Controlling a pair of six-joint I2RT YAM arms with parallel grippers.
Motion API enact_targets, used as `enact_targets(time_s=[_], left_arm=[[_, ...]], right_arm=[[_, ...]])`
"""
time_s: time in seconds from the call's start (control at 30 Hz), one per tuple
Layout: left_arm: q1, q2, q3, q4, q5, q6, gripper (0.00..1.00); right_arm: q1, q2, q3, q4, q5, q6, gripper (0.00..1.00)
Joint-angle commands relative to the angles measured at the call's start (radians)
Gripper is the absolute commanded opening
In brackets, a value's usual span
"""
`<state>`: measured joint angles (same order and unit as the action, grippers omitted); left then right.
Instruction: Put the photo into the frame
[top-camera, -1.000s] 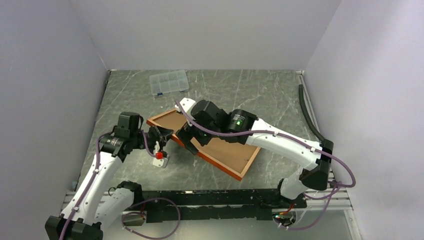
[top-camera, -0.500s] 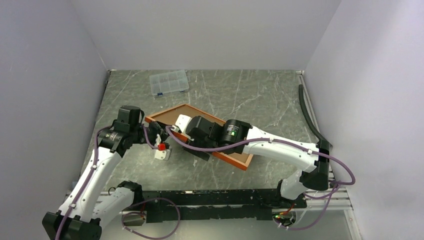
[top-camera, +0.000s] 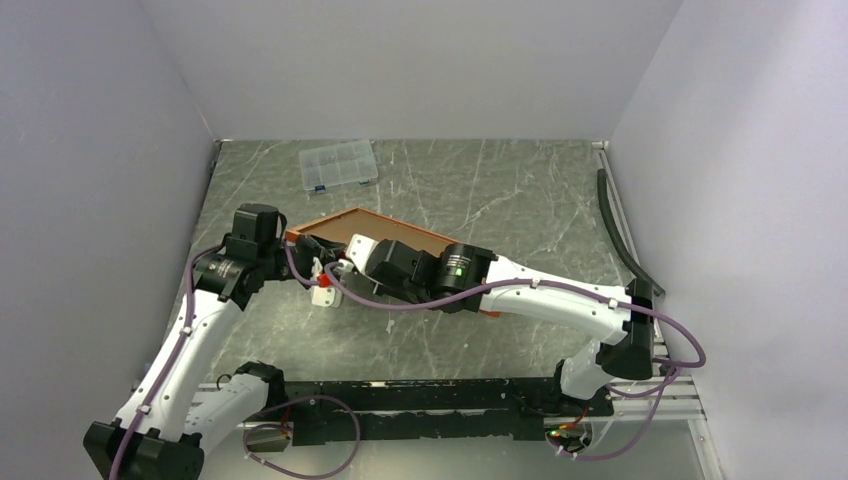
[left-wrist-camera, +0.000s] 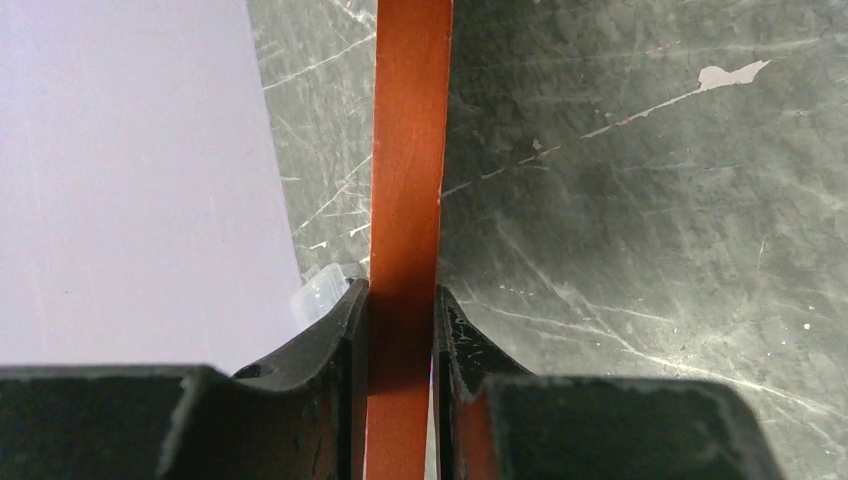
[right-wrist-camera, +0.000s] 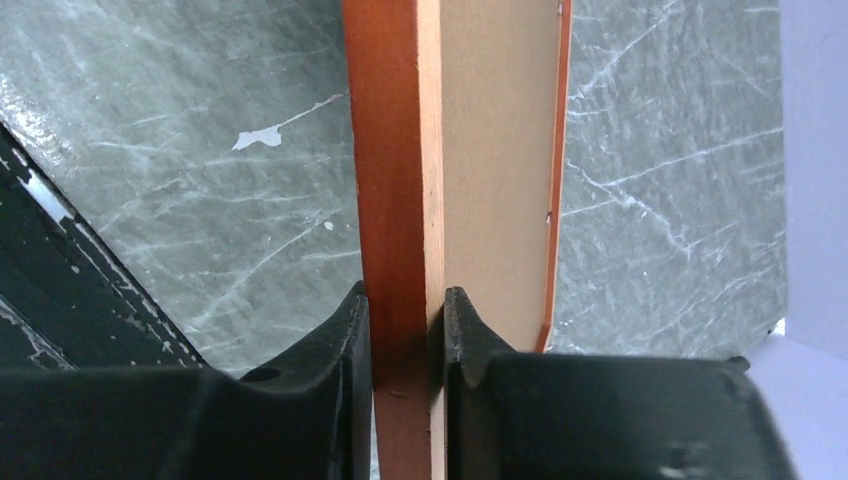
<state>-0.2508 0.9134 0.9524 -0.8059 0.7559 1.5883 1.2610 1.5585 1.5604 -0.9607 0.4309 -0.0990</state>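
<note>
Next my right gripper will carry the frame (top-camera: 345, 224) to the right in the top view, turning it over and down onto the marbled table, as the frame's backing faces up.
The frame (top-camera: 345, 224), with its thin reddish-orange border, is lifted off the table and tilted steeply at centre left. Its brown backing board (right-wrist-camera: 495, 150) fills the opening. My left gripper (top-camera: 307, 250) is shut on the frame's left end, and the orange border (left-wrist-camera: 405, 150) runs straight up between its fingers (left-wrist-camera: 352, 320). Just to the right, my right gripper (top-camera: 347, 264) is shut on the border too, with one finger (right-wrist-camera: 455, 320) against the backing board and the other on the outer side (right-wrist-camera: 395, 180). The photo is out of view.
A small clear compartment box (top-camera: 339, 164) lies at the back left of the marbled table (top-camera: 520, 190), and a corner of it shows in the left wrist view (left-wrist-camera: 322, 286). A black cable (top-camera: 615, 225) runs along the right wall. The right arm (top-camera: 540, 290) stretches across the middle.
The right gripper has gone from wide open to shut on the frame's border. The frame has stayed steeply tilted, and the left gripper has risen a little.
</note>
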Motion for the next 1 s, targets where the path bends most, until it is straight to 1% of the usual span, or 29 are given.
enact_targets(time_s=[0.0, 0.07, 0.1, 0.13, 0.17, 0.2, 0.23, 0.37, 0.43, 0.5, 0.53, 0.6, 0.67, 0.77, 0.87, 0.97], left_arm=[[0.002, -0.03, 0.062, 0.08, 0.05, -0.125, 0.23], [0.002, -0.044, 0.064, 0.099, 0.049, -0.157, 0.28], [0.002, -0.051, 0.067, 0.109, 0.048, -0.185, 0.36], [0.003, -0.057, 0.07, 0.114, 0.044, -0.209, 0.56], [0.002, -0.064, 0.079, 0.111, 0.037, -0.228, 0.78], [0.003, -0.068, 0.088, 0.105, 0.029, -0.25, 0.9], [0.002, -0.071, 0.102, 0.101, 0.016, -0.28, 0.93], [0.005, -0.071, 0.164, 0.111, -0.042, -0.46, 0.94], [0.005, -0.069, 0.182, 0.129, -0.103, -0.556, 0.94], [0.005, -0.055, 0.206, 0.178, -0.195, -0.713, 0.94], [0.006, -0.033, 0.234, 0.17, -0.241, -0.772, 0.94], [0.008, 0.03, 0.304, 0.111, -0.328, -0.874, 0.94], [0.017, 0.106, 0.386, 0.022, -0.377, -0.958, 0.94], [0.056, 0.196, 0.482, -0.088, -0.375, -1.067, 0.94], [0.107, 0.232, 0.502, -0.092, -0.359, -1.153, 0.94], [0.138, 0.247, 0.491, -0.088, -0.362, -1.188, 0.94]], right_arm=[[0.0, 0.001, 0.075, 0.035, 0.056, 0.013, 0.11], [0.0, 0.004, 0.106, 0.028, 0.054, 0.022, 0.07], [0.0, 0.006, 0.123, 0.023, 0.056, 0.028, 0.05], [0.0, 0.012, 0.146, 0.013, 0.056, 0.04, 0.04], [-0.003, 0.018, 0.172, -0.008, 0.055, 0.054, 0.03], [-0.006, 0.024, 0.2, -0.024, 0.052, 0.068, 0.02], [-0.009, 0.033, 0.232, -0.044, 0.051, 0.088, 0.02], [-0.055, 0.055, 0.337, -0.109, -0.007, 0.18, 0.02], [-0.102, 0.053, 0.365, -0.116, -0.068, 0.222, 0.01], [-0.193, 0.013, 0.342, -0.082, -0.135, 0.26, 0.0], [-0.241, -0.005, 0.32, -0.062, -0.179, 0.278, 0.0], [-0.345, -0.043, 0.267, -0.025, -0.262, 0.321, 0.0], [-0.431, -0.074, 0.218, 0.006, -0.306, 0.361, 0.0], [-0.519, -0.108, 0.155, 0.035, -0.332, 0.396, 0.0], [-0.606, -0.147, 0.083, 0.075, -0.393, 0.446, 0.0], [-0.689, -0.172, 0.02, 0.106, -0.454, 0.491, 0.0]])
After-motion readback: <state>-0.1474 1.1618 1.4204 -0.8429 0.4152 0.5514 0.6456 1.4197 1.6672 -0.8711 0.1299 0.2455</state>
